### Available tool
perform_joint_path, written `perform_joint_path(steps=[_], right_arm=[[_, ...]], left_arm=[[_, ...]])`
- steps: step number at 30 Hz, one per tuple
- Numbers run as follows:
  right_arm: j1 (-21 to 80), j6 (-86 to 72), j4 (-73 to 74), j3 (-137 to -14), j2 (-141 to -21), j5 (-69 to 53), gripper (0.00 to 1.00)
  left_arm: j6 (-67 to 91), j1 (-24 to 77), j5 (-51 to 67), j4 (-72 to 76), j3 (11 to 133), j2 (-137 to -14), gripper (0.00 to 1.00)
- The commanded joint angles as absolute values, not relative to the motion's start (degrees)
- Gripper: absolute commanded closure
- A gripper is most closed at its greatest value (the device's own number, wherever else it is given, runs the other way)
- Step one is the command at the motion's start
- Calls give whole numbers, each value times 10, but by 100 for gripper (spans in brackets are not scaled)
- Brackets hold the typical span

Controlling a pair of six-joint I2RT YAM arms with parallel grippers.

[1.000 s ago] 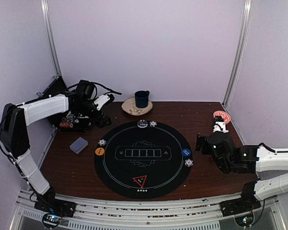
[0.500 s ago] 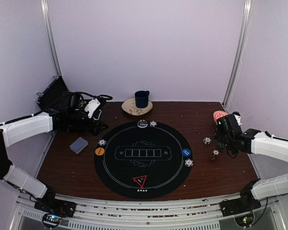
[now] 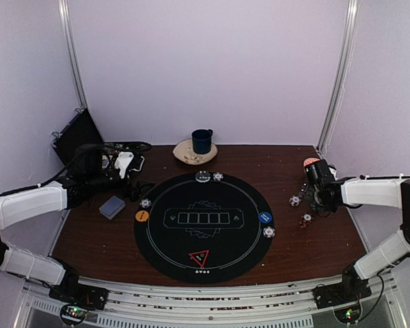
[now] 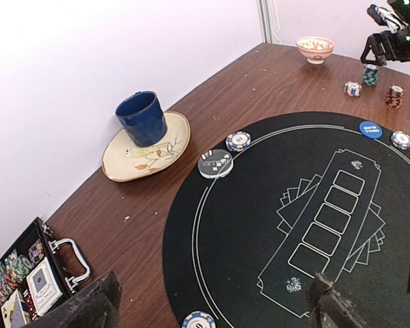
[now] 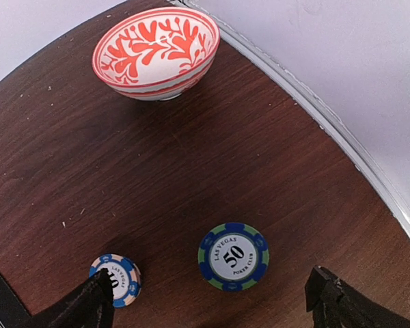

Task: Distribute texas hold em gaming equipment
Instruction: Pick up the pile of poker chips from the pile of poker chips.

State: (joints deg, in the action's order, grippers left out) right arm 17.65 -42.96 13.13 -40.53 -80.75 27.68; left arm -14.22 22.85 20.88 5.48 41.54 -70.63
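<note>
The right gripper moves down around the green-blue chip stack point(image 3: 315, 206) point(image 5: 233, 257) next and closes on its sides. The open fingers still hang above it, one on each side.
A round black mat point(image 3: 202, 225) carries an orange button point(image 3: 142, 216), a blue button point(image 3: 264, 217), a dark disc point(image 3: 203, 176), the red-edged triangle marker point(image 3: 199, 257) and single striped chips point(image 3: 145, 203). The grey-blue card deck point(image 3: 112, 206) lies left of the mat. My left gripper point(image 3: 133, 179) hovers open above the mat's far-left edge point(image 4: 215, 301), holding nothing. My right gripper point(image 3: 321, 198) is open over the right side of the table point(image 5: 212, 301). A green-blue chip point(image 5: 233, 256) lies between its fingers and an orange-blue chip point(image 5: 116, 279) lies by its left finger.
A dark blue mug point(image 3: 202, 141) stands on a cream plate point(image 3: 186, 156) behind the mat. The red-patterned bowl point(image 5: 156, 53) sits at the far right corner. An open chip case point(image 4: 20, 280) lies at the far left. More chip stacks point(image 3: 305, 220) stand right of the mat.
The left arm has drawn back from the case toward the near left. The right arm has swung out to the far right beside the bowl, uncovering chips on the table.
</note>
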Motion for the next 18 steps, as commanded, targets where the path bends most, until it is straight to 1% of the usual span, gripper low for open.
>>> perform_joint_path(steps=[1,10,18], right_arm=[[170,-448,99,-414,-826,289,0],[138,-450,76,-376,-804,300,0],[133,-451,74,-370,-819,292,4]], left_arm=[[-127,226,219,158,382,-695,2],[-120,226,218,192,368,-723,2],[-117,226,231,200,365,-735,2]])
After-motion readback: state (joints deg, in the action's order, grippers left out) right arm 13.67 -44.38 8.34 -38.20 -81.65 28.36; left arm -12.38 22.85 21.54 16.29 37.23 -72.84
